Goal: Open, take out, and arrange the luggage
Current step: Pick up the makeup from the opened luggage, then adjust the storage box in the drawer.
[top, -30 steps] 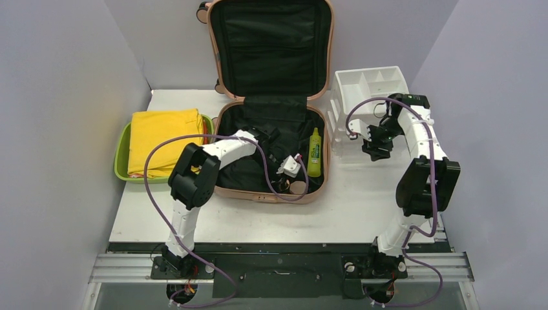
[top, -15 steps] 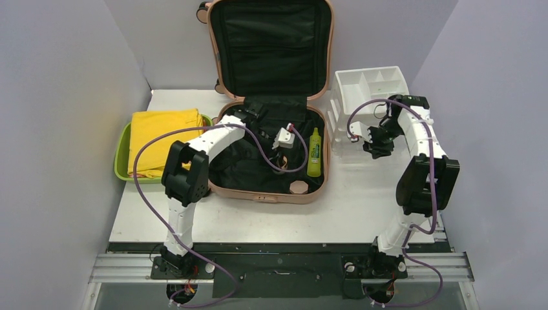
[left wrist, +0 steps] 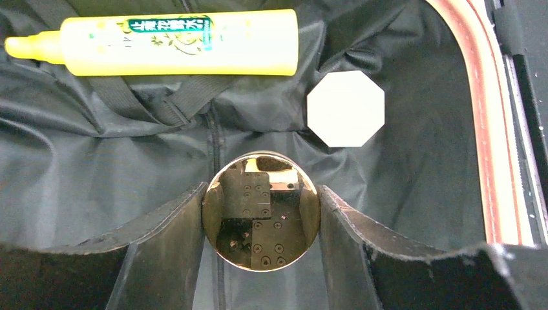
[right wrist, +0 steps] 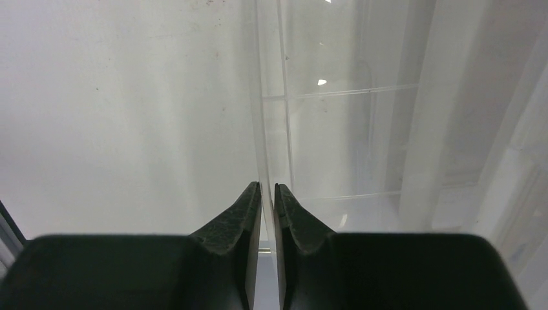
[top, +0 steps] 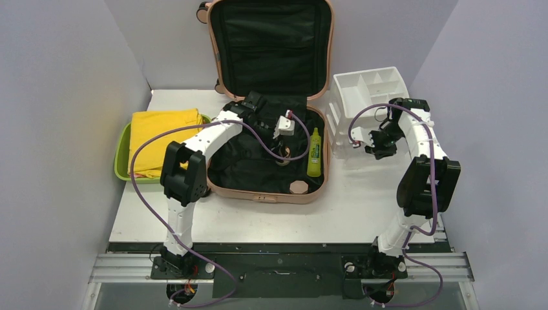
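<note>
I will next lift and tilt my left gripper past the suitcase's rim into the organizer's clear drawer to release the gold-lidded jar, because that drawer is pulled out.
The salmon-pink suitcase lies open on the table, its lid upright against the back wall. My left gripper hangs over its black lining, shut on a round shiny gold-lidded jar and holding it a little above the lining. A yellow bottle and a pale octagonal piece lie in the right side of the suitcase. My right gripper is shut on a thin wall of the white organizer.
A lime-green tub holding a folded yellow towel stands left of the suitcase. The white organizer sits at the back right, close to the suitcase's right rim. Grey walls close in on both sides.
My left gripper has moved from the suitcase's front right corner toward its middle and back, carrying the round jar. The octagonal piece is now uncovered. The right gripper has shifted slightly at the organizer.
</note>
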Controlling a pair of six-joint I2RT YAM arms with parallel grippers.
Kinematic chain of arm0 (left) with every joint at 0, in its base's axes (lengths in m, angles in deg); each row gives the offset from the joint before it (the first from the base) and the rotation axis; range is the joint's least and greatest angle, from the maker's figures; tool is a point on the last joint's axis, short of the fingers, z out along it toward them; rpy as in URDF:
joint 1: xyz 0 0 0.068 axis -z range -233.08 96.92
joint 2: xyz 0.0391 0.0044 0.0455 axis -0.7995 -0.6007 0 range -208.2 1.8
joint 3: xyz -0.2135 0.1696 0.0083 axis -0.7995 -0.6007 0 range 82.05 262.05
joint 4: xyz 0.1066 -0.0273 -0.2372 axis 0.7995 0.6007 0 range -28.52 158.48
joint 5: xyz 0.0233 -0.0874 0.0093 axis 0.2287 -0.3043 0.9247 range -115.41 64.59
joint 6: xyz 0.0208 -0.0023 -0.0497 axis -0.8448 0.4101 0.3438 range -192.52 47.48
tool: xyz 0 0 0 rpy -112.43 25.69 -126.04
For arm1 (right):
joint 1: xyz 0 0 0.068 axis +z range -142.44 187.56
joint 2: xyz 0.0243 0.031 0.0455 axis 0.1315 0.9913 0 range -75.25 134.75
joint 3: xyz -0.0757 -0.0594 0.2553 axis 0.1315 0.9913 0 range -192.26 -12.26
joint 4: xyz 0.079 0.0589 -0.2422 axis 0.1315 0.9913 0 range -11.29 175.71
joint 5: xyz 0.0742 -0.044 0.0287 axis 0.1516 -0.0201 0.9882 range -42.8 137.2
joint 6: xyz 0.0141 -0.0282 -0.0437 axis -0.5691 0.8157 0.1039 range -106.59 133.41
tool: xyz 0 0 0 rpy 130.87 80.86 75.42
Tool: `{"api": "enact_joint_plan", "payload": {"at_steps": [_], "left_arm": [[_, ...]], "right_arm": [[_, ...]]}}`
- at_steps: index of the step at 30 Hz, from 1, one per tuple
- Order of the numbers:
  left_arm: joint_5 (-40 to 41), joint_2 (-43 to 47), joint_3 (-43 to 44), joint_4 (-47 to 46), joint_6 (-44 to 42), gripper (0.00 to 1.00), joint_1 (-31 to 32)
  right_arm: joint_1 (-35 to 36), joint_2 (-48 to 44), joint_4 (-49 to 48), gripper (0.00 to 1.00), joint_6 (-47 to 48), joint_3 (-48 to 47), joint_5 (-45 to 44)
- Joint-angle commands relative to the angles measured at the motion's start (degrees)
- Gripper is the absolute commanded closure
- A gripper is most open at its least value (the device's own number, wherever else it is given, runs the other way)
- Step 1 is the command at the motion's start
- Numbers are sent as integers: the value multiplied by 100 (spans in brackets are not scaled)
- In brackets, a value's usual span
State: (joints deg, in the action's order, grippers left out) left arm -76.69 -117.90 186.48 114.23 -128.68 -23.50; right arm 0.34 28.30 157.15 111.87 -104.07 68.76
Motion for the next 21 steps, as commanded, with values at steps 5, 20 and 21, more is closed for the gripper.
{"api": "enact_joint_plan", "payload": {"at_steps": [5,20,21], "left_arm": [[-320,398,333,-735,609,63,-36],[-348,194,627,-2712,2740,62,92],[-413,175,625,-3059,2904,62,114]], "right_arm": [[-62,-403,518,92,167,-296,10],[-108,-897,368,40,-1107,-837,572],[-115,-950,274,40,-1235,-836,613]]}}
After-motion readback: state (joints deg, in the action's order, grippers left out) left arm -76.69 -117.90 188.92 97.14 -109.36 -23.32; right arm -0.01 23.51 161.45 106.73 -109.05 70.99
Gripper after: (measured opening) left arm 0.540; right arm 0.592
